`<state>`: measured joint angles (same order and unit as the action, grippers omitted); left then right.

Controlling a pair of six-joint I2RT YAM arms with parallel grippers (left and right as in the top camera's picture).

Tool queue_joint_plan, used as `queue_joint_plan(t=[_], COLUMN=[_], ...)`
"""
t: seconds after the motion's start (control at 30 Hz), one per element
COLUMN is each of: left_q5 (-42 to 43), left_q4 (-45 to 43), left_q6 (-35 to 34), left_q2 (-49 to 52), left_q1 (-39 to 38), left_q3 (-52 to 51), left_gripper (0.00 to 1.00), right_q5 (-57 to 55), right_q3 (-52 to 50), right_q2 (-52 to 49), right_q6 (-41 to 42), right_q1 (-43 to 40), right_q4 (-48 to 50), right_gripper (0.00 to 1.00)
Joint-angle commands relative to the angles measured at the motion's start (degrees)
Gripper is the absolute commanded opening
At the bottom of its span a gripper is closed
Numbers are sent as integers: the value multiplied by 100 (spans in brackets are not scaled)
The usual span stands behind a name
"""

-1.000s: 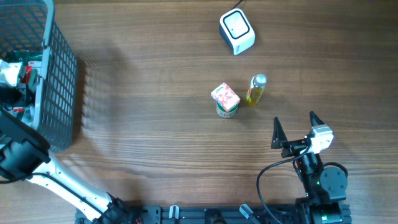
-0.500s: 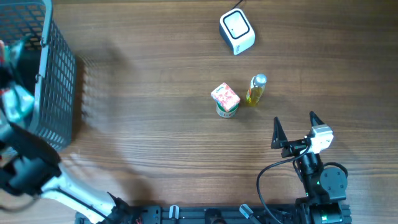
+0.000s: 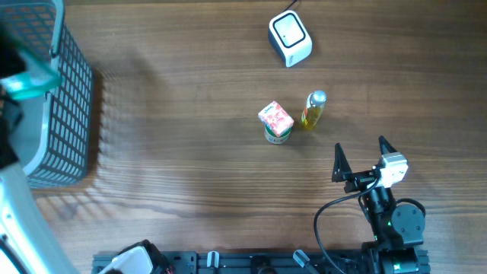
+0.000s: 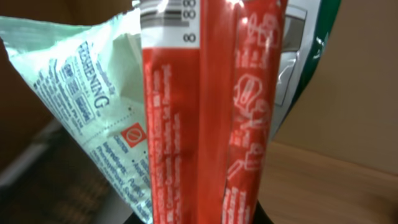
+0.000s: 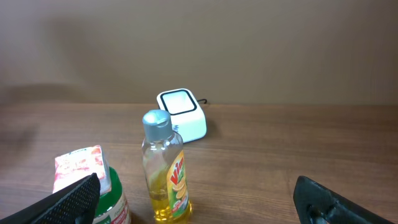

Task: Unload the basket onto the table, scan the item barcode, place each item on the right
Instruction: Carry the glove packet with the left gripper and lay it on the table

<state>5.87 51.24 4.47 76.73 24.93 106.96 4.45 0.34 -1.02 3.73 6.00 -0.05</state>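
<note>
The red packet [image 4: 205,118] in my left gripper should move away from the basket toward the jar next, then go down and be released, because the tabletop between the basket and the jar is bare.
A red packet [image 4: 205,118] with a barcode near its top fills the left wrist view. My left gripper [image 4: 200,219] is shut on its lower end. A pale green printed sachet [image 4: 93,106] lies against the packet's left side; whether it is pinched too I cannot tell. From overhead, the left arm is a blur over the basket at the far left, with something teal [image 3: 30,81] in it. The white scanner [image 3: 290,38] [image 5: 181,113] stands at the far middle. My right gripper [image 3: 360,158] [image 5: 199,202] rests open near the front edge, holding nothing.
A grey wire basket [image 3: 72,114] stands at the far left. In the middle are a yellow bottle [image 3: 313,109] [image 5: 166,168] and a green-lidded jar [image 3: 275,123] [image 5: 93,186] with a pink pack on top, both just ahead of the right gripper.
The left gripper has shut on the packet inside the basket and risen with it toward the overhead camera. The right arm has not moved.
</note>
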Motion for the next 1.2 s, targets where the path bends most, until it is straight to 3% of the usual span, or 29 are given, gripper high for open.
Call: queue_joint_plan(t=[0.0,0.17,0.33,0.63,0.83,1.0,1.17], left_q5=[68,68,68,-66,-704,-1093,-1429], left_q4=[452,1504,2114,2514,1880,455,-503], left_q6=[-960,-1794,-1891,-2111,-2417,-2470,-2470], left_q2=[-256,-28,529,1228,1248,1250,1255], left_q1=[-973,-2251,-3198,-3836,-4076,-4148,-4151], left_q3=[63,63,63,-55,-1300,-2885,-3803], left_gripper=[5,4,4,4,4,4,4], right_q5=[-52,-52,-52,-52,-52,-52,-52], right_q3=[-4,-4,-4,-4,-4,-4,-4], right_q2=[20,20,20,20,20,20,20], right_q6=[-61,-61,-59,-59,-61,-59,-59], right_q1=[-24,-24,-24,-24,-24,-24,-24], right_q4=[15,15,15,15,15,13,15], right_gripper=[100,100,100,100,100,100,100])
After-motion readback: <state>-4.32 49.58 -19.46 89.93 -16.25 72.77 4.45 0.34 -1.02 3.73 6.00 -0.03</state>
